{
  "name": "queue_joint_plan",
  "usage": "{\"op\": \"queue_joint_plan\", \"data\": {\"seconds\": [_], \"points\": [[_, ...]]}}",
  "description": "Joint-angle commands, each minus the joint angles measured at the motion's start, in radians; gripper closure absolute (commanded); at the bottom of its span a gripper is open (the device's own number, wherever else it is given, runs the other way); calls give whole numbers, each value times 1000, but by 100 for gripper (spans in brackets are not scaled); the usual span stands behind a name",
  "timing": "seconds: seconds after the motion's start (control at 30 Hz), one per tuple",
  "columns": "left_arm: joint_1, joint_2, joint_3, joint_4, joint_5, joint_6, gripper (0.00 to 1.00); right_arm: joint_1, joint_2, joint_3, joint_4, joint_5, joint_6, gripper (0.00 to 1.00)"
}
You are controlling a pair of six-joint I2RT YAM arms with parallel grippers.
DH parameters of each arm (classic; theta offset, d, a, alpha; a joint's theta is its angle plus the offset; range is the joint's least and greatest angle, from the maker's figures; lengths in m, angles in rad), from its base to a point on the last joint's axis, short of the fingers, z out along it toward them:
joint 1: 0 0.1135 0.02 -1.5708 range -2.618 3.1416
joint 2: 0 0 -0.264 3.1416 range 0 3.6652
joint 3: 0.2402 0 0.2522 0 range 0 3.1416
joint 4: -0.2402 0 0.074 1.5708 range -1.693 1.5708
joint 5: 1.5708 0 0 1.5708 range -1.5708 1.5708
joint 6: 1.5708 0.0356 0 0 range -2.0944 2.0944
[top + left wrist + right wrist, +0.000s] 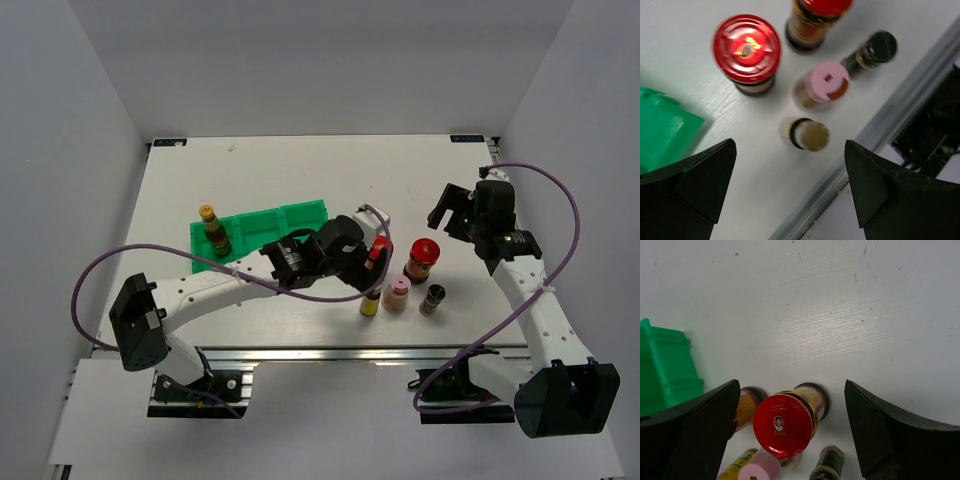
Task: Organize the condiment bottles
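The yellow bottle stands nearest my left gripper, which next lowers and shifts toward it, open fingers passing either side of its dark-capped top (372, 294) (810, 135).
Several condiment bottles stand in a cluster right of centre: a large red-capped jar (423, 258), a pink-capped bottle (397, 293), a yellow bottle (370, 303), a black-capped bottle (432, 298) and a second large red-capped jar (378, 250). My left gripper (372, 264) hovers open over them. In its wrist view the yellow bottle (805, 134) lies just ahead of the open gripper (790, 143), with the red caps (746, 50) and pink cap (822, 85) beyond. My right gripper (452, 212) is open and empty behind the cluster, above the right-hand red-capped jar (785, 425).
A green three-compartment tray (270, 228) lies left of centre, with a yellow-capped dark bottle (221, 245) at its left end. Its corner shows in the right wrist view (665, 370). The table's metal front rail (860, 140) runs close to the cluster.
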Motion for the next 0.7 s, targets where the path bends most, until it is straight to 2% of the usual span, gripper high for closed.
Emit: {"op": "queue_joint_plan", "data": {"seconds": [0.0,0.1,0.17,0.4,0.63,0.67], "points": [[-50,-5,46,10,42,66,2,-2,-6,19,6,21,-2,11],[-91,32,51,16,59,90,2,-3,-3,16,5,18,-8,11],[-116,56,64,-5,1,96,2,-2,-3,13,5,20,-10,11],[-119,156,94,-22,-37,78,2,-3,-11,11,5,20,-16,11],[-119,205,115,-47,-66,63,39,-2,-17,8,8,31,-19,11],[-119,210,126,-54,-70,61,50,-2,-17,7,6,29,-20,11]]}}
